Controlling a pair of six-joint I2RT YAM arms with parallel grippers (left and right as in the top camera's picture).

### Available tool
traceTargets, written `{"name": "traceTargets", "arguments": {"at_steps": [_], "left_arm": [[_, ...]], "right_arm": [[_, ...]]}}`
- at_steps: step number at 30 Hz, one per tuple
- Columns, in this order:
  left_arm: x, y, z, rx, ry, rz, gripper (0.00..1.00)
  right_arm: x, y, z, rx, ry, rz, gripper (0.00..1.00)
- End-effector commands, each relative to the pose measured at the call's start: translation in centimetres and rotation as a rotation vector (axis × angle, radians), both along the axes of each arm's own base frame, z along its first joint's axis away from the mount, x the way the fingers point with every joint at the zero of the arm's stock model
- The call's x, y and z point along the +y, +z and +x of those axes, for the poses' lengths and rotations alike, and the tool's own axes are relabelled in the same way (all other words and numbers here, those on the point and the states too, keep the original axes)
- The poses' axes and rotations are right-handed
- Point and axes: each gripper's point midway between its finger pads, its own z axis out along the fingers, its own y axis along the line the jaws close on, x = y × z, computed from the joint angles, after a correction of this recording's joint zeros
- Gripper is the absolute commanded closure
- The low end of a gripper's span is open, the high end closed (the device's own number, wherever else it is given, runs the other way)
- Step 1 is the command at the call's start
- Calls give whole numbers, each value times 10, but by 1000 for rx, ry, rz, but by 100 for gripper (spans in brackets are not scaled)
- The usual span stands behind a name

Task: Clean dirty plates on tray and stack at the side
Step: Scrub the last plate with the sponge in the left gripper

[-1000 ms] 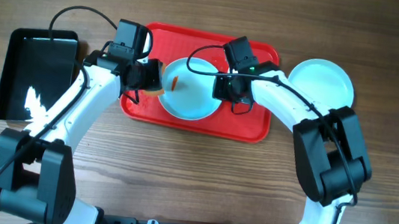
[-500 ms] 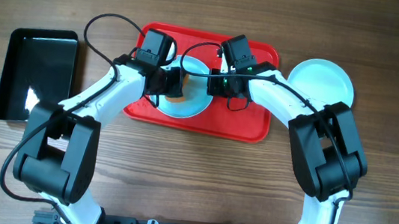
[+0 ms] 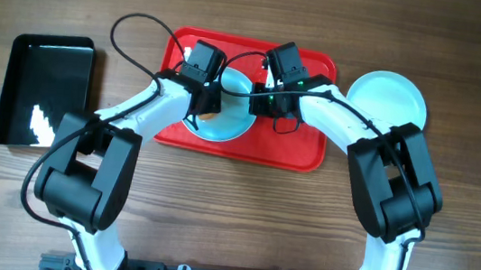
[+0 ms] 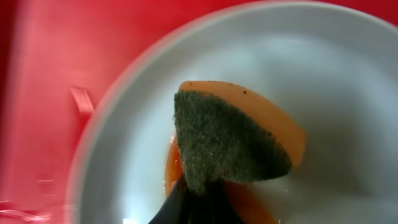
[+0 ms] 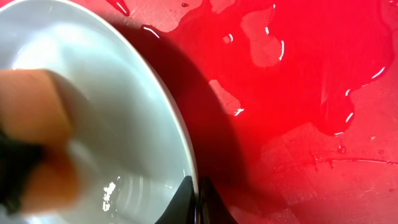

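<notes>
The right gripper lifts, moves to the right in the overhead view and lowers its plate onto the other pale plate next, since that lies beside the tray.
One pale blue-white plate lies on the red tray. My left gripper is shut on an orange sponge with a green scouring face and presses it onto the plate. An orange smear shows beside the sponge. My right gripper is shut on the plate's right rim, one finger inside and one outside. Another pale plate lies on the table right of the tray; I cannot tell whether it is a stack.
A smaller black tray sits at the far left. The red tray's floor is wet, with puddles of water. Both arms reach in over the tray, one from either side, and a black cable loops above the left arm.
My left gripper has moved right with the sponge, from the plate's left edge onto its inside, and the smear still shows. The right gripper has stayed on the rim.
</notes>
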Motion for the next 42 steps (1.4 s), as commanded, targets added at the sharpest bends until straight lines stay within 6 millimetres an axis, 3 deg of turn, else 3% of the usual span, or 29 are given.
{"name": "traceTargets", "arguments": {"at_steps": [1,4,6,8,10,14,17,21,23,26,29,31,37,40,42], "left_arm": [[90,-4,-4,-36,146,474,96],[103,9,-1,-75,177,554,96],[96,27,3,-121,181,522,96],[75,42,6,-162,150,434,96],[29,54,9,-189,60,221,96],[-36,37,-5,-82,-95,-99,96],[-55,21,-10,-23,-112,-199,96],[-79,-2,0,-19,-142,-308,96],[-67,-16,2,-15,-116,-243,96],[8,-21,7,-50,48,103,96],[74,-8,-5,-48,158,424,96],[91,6,-6,-78,188,529,96],[99,68,3,-225,253,533,96],[93,106,3,-301,265,446,96],[80,103,-3,-258,221,357,96]], "right_arm": [[-10,-17,-1,18,-23,-57,96],[-12,-17,-1,17,-28,-68,95],[-14,-18,-1,16,-32,-75,96],[-14,-18,-1,17,-33,-75,96],[-13,-18,-1,17,-33,-75,96],[-14,-18,-2,24,-38,-75,96],[-14,-18,-2,32,-56,-71,96],[-13,-18,-3,35,-54,-67,96],[-14,-19,-3,36,-54,-70,96],[-16,-20,-5,42,-54,-79,96],[-18,-20,-5,43,-60,-92,96],[-21,-21,-4,37,-67,-105,96],[-25,-20,-4,34,-74,-129,96],[-26,6,8,-29,-63,-116,96],[-33,32,19,-101,-51,-127,96]]}}
